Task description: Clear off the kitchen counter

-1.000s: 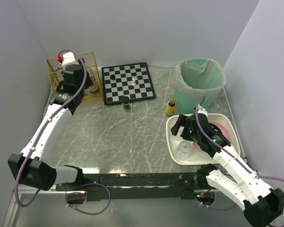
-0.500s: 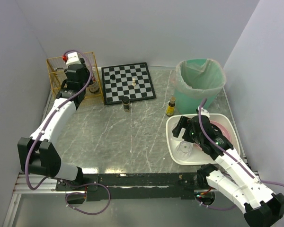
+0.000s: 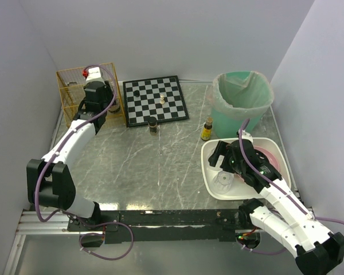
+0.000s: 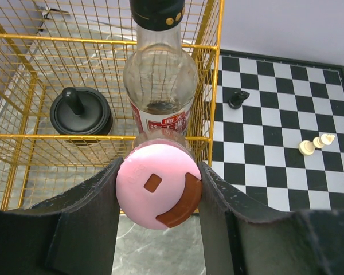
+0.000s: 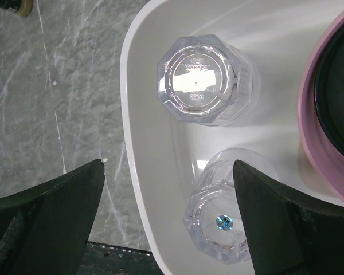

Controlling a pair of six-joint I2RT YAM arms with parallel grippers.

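Note:
My left gripper carries the container outward into the front section next and releases it, since there is free room at the basket's near corner by the chessboard (image 4: pixel 200 150).
My left gripper (image 4: pixel 158 195) is shut on a container with a round pink lid (image 4: pixel 143 186) that has a brown flap; both fingers press its sides. It hangs at the near right corner of a yellow wire basket (image 4: pixel 28 137), seen in the top view as the basket (image 3: pixel 66 86). Over the white tray (image 5: pixel 143 143), my right gripper (image 5: pixel 167 166) stands open with nothing held. Two clear glasses lie in the tray: one (image 5: pixel 206 80) ahead, one (image 5: pixel 229 229) near the right finger. The grey-green kitchen counter (image 3: pixel 160 166) spreads below.
The basket holds a clear bottle (image 4: pixel 159 80) with a black cap and a black lid (image 4: pixel 80 112). A chessboard (image 3: pixel 156 100) with pieces, a small dark bottle (image 3: pixel 153 125), a yellow bottle (image 3: pixel 206 129), a green bin (image 3: pixel 242 97) and a pink bowl (image 3: pixel 266 160) also stand here.
The left arm has come down and a little right at the basket. The right arm has barely shifted over the tray.

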